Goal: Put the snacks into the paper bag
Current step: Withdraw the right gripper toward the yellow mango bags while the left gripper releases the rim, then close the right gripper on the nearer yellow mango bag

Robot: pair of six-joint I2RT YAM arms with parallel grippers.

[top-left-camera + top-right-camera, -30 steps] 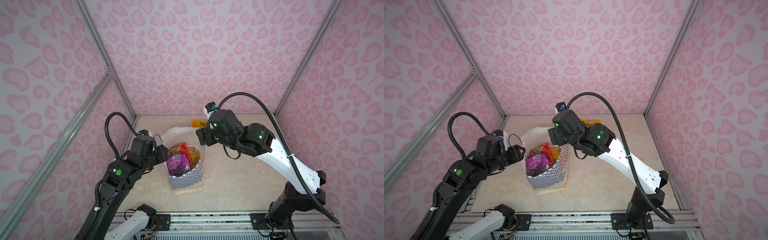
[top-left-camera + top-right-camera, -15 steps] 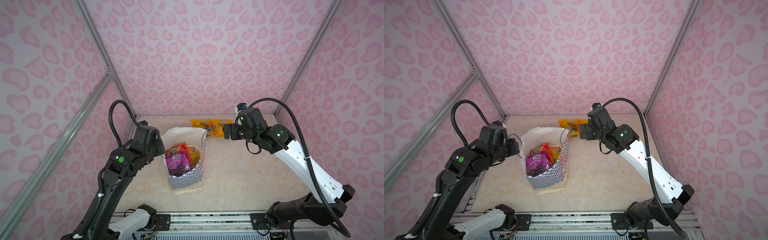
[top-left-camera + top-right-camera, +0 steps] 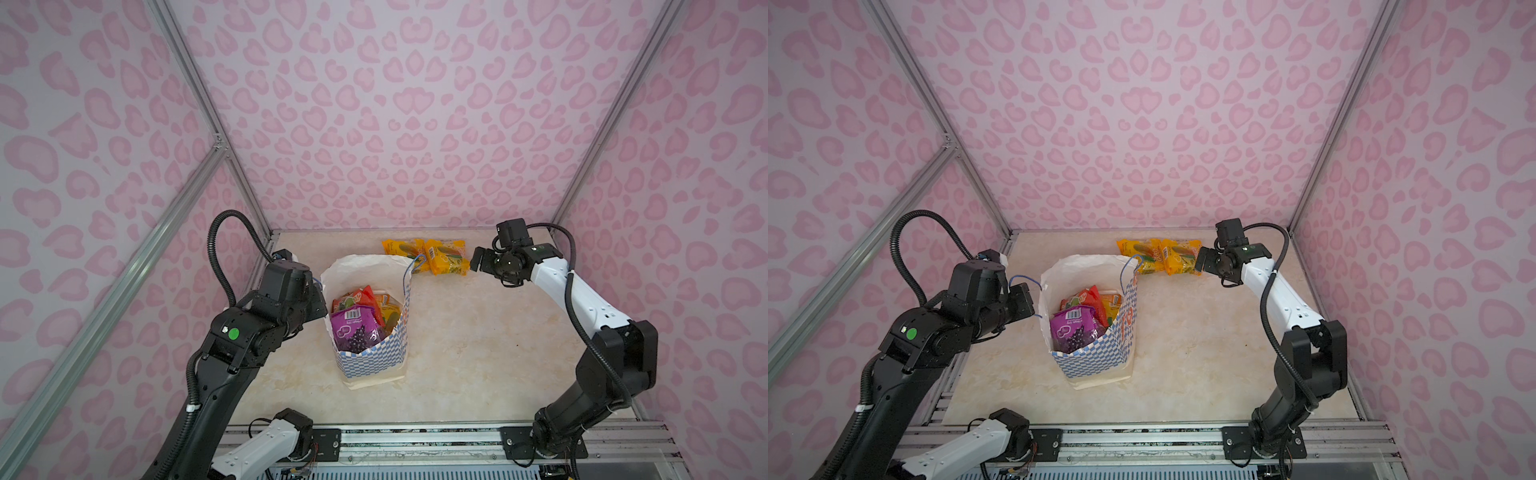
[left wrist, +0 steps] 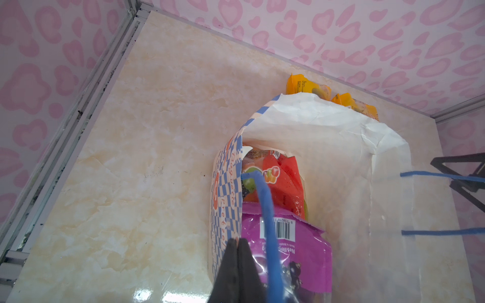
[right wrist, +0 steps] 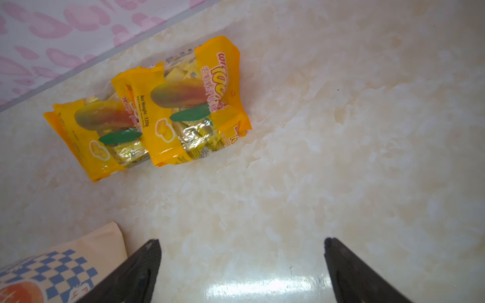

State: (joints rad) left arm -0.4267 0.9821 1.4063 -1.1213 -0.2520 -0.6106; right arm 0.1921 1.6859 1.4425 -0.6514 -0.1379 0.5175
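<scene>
I need to bring my right gripper down and outward onto the logo end of the upper yellow packet next, because that end lies clear of the packet underneath.
The paper bag [image 3: 370, 361] [image 3: 1092, 357] stands open mid-floor, its checkered wall toward the front. Inside it are a purple packet [image 3: 355, 328] [image 4: 286, 251], a red one [image 4: 283, 181] and more orange ones. My left gripper [image 4: 237, 240] [image 3: 1027, 301] is shut, pinched at the bag's left rim, with a blue cord handle [image 4: 265, 210] running beside the fingers. Yellow mango snacks [image 3: 446, 257] [image 3: 1181, 259] [image 5: 194, 105] lie overlapping on the floor behind the bag. My right gripper [image 5: 242, 241] [image 3: 478, 259] hangs open and empty just right of them.
The pink patterned back wall [image 3: 415, 166] stands close behind the yellow packets. A corner of the bag [image 5: 60, 265] shows beside my right gripper's finger. Metal frame posts [image 3: 257, 208] run up the back corners. Bare marble floor [image 3: 478, 332] lies right of the bag.
My right arm swung from above the bag to the back right, beside the yellow packets, jaws open. My left gripper closed at the bag's left rim.
</scene>
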